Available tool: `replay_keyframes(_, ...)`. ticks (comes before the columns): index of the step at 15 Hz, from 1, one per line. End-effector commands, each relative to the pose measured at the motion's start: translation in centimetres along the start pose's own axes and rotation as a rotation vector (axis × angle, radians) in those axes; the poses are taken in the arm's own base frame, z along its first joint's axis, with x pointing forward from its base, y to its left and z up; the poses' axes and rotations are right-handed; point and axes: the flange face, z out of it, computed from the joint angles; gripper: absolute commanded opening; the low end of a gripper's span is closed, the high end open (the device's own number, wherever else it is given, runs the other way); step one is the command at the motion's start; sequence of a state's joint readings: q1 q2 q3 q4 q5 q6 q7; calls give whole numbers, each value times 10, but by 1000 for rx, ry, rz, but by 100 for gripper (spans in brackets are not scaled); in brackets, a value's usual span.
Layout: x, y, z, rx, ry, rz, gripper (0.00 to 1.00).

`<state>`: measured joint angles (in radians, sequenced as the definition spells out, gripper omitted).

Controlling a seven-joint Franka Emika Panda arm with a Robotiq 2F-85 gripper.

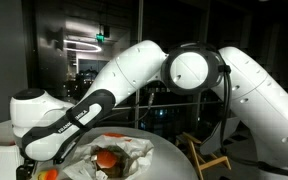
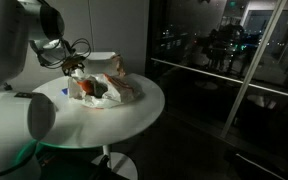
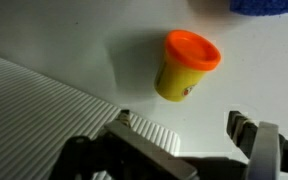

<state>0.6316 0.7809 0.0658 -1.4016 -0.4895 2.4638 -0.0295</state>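
Observation:
The yellow tub (image 1: 49, 174) (image 3: 183, 68) stands below and just beyond my spread fingers, so my open gripper will next move down around it, toward the top of the wrist view.
In the wrist view a small yellow tub with an orange lid (image 3: 187, 68) stands upright on the white table top (image 3: 254, 75). My gripper (image 3: 184, 128) is open and empty, its two fingers spread wide just short of the tub, touching nothing. In an exterior view the gripper (image 2: 74, 66) hangs over the far left part of the round white table (image 2: 134, 115), beside a crumpled pale bag (image 2: 119, 88). In an exterior view the arm (image 1: 134, 75) reaches down over the table, and the fingers are hidden at the frame's lower left.
The crumpled bag (image 1: 124, 150) holds a round orange-red item and a greenish-gray one. A ribbed white surface (image 3: 44, 110) lies to the left of the gripper. A blue object (image 3: 269, 6) sits at the top right edge. Dark glass walls (image 2: 224, 60) surround the table, with a wooden chair (image 1: 209, 158) nearby.

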Motion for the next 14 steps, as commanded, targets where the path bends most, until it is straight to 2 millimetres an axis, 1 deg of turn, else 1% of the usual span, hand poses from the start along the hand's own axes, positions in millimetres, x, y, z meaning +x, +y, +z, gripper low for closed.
replay_keyframes(1, 6, 3, 5, -24, -55, 57, 100)
replay_keyframes(7, -8, 15, 13, 22, -113, 93, 100)
replay_keyframes(14, -18, 23, 28, 100, -97, 93, 100)
